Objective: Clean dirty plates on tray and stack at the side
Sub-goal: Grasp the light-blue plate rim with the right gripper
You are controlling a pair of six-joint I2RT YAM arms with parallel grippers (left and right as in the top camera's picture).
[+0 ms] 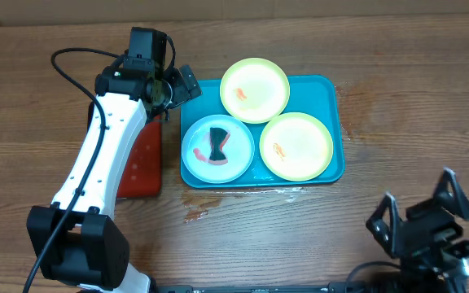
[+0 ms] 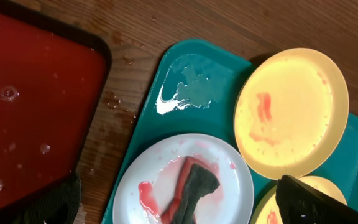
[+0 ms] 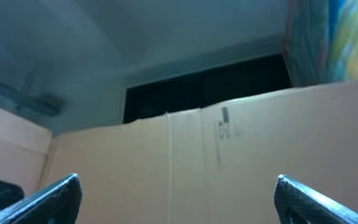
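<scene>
My right gripper will swing outward next and tilt down onto the light blue plate's rim beside the yellow-green plates, where the rim is clear of the sponge.
The teal tray holds three plates. A light blue plate at its front left has red smears and a dark sponge lying on it; it also shows in the left wrist view with the sponge. A yellow-green plate with an orange smear overhangs the tray's far edge. Another yellow-green plate sits at the front right. My left gripper is open and empty, above the tray's far left corner. My right gripper is open and empty near the table's front right.
A red tray with a dark rim and water droplets lies left of the teal tray, partly under my left arm. A shiny puddle of water sits on the teal tray's far left corner. Wet marks spot the wood in front of the tray. A cardboard wall fills the right wrist view.
</scene>
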